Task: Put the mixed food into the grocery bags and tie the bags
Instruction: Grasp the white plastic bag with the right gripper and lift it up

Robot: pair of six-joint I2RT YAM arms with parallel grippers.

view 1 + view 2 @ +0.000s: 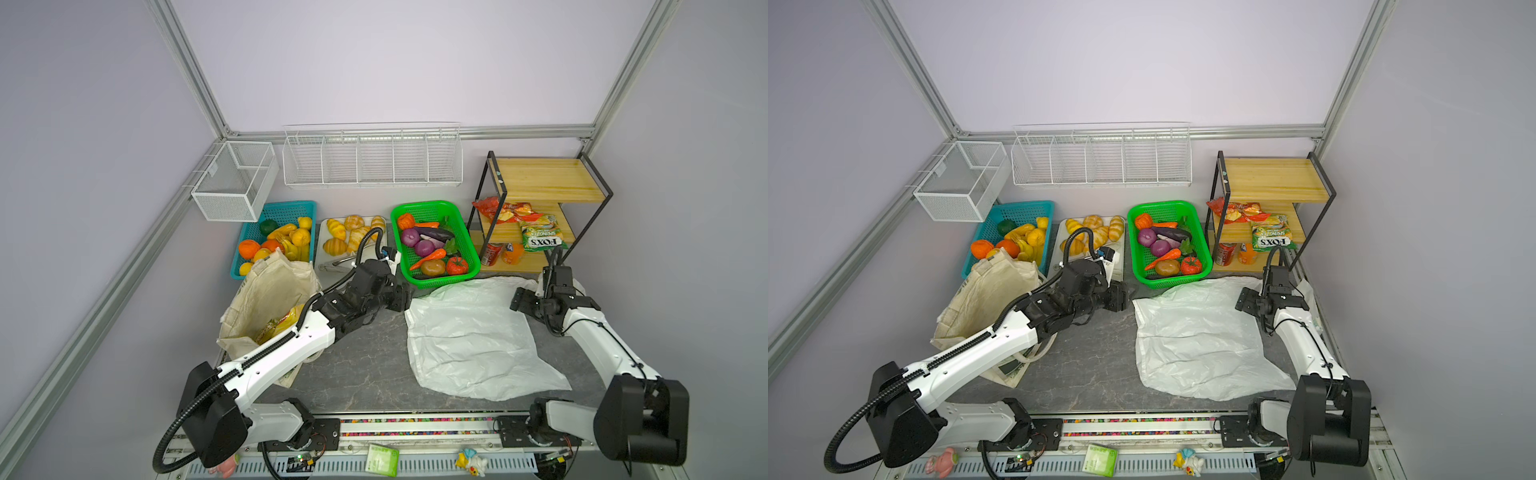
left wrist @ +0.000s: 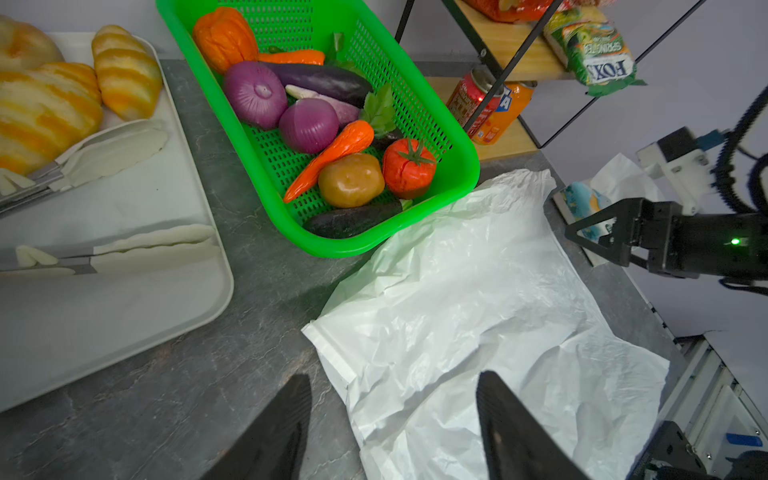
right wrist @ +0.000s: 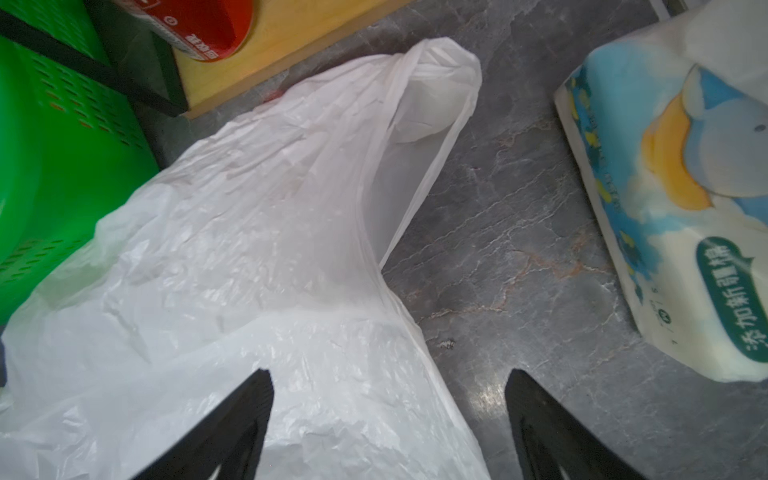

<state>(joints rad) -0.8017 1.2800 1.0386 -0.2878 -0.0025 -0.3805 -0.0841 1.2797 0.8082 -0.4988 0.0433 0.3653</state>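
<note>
The right gripper moves down onto the bag's edge near the loop handle next, as that thin film lies below it, between its open fingers.
The white plastic grocery bag (image 1: 469, 332) (image 1: 1200, 332) lies flat and crumpled on the grey table. My left gripper (image 1: 405, 297) (image 2: 392, 380) hangs open over its left edge, holding nothing. At the bag's far right corner my right gripper (image 1: 517, 299) (image 3: 388, 376) is open too, one finger over the bag (image 3: 249, 249) near its loop handle (image 3: 436, 104). The cream canvas tote (image 1: 266, 291) (image 1: 984, 299) stands open at the left with yellow packets (image 1: 279, 326) inside. A tomato (image 2: 409, 168), potato (image 2: 351, 180), carrot (image 2: 332, 158) and purple onion (image 2: 307, 124) lie in the green basket (image 2: 332, 249).
A teal fruit basket (image 1: 286, 204) and a white tray (image 2: 124, 291) with croissants and tongs sit behind the tote. The wooden shelf (image 1: 548, 178) at back right holds a red packet, a FOX'S packet and cans. A tissue pack (image 3: 685, 187) lies right of the bag.
</note>
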